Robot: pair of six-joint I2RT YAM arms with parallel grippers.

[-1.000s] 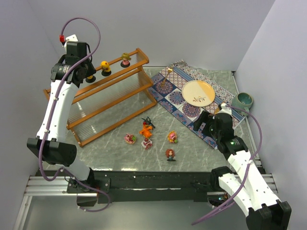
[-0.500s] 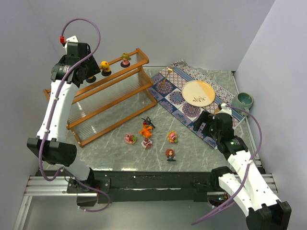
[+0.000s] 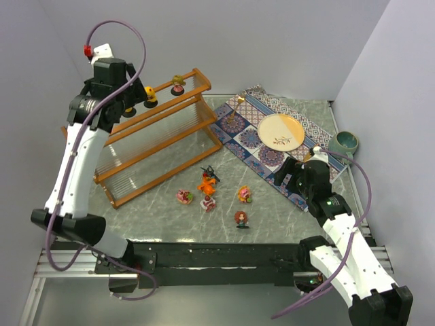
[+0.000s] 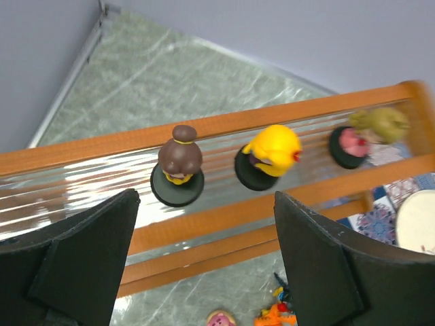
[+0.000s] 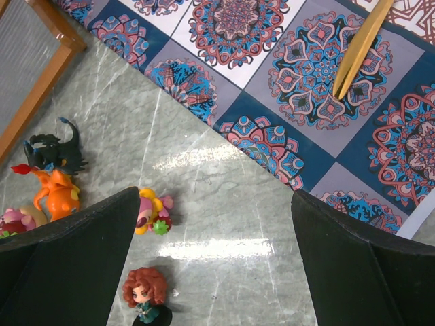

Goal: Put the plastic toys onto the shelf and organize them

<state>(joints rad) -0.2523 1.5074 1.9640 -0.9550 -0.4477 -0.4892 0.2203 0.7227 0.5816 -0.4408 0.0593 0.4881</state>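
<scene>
I will next move my left gripper back from the shelf (image 3: 153, 139) and to the right in the top view. Then I will move it down over the red-haired doll (image 3: 241, 218), which is still off the shelf.
The shelf (image 3: 153, 139) stands at the back left. On its top tier (image 4: 81, 153) stand a brown-haired doll (image 4: 180, 166), a yellow toy (image 4: 268, 155) and a blond doll (image 4: 370, 132). My left gripper (image 4: 205, 204) is open and empty, above the top tier near the brown-haired doll; it also shows in the top view (image 3: 126, 102). On the table lie a black spiky toy (image 3: 211, 173), an orange one (image 3: 206, 186), two pink ones (image 3: 184, 197), a flowery one (image 5: 153, 210) and a red-haired doll (image 5: 144, 292). My right gripper (image 5: 216, 197) is open and empty, above the table right of them.
A patterned blue mat (image 3: 248, 139) lies at the back right with a round plate (image 3: 281, 131) on it and a tan stick (image 5: 360, 44). A teal mug (image 3: 345, 142) stands at the far right edge. Grey walls close in the table.
My left arm has risen a little above the shelf's top tier, away from the brown-haired doll. The right arm and the toys on the table have not moved.
</scene>
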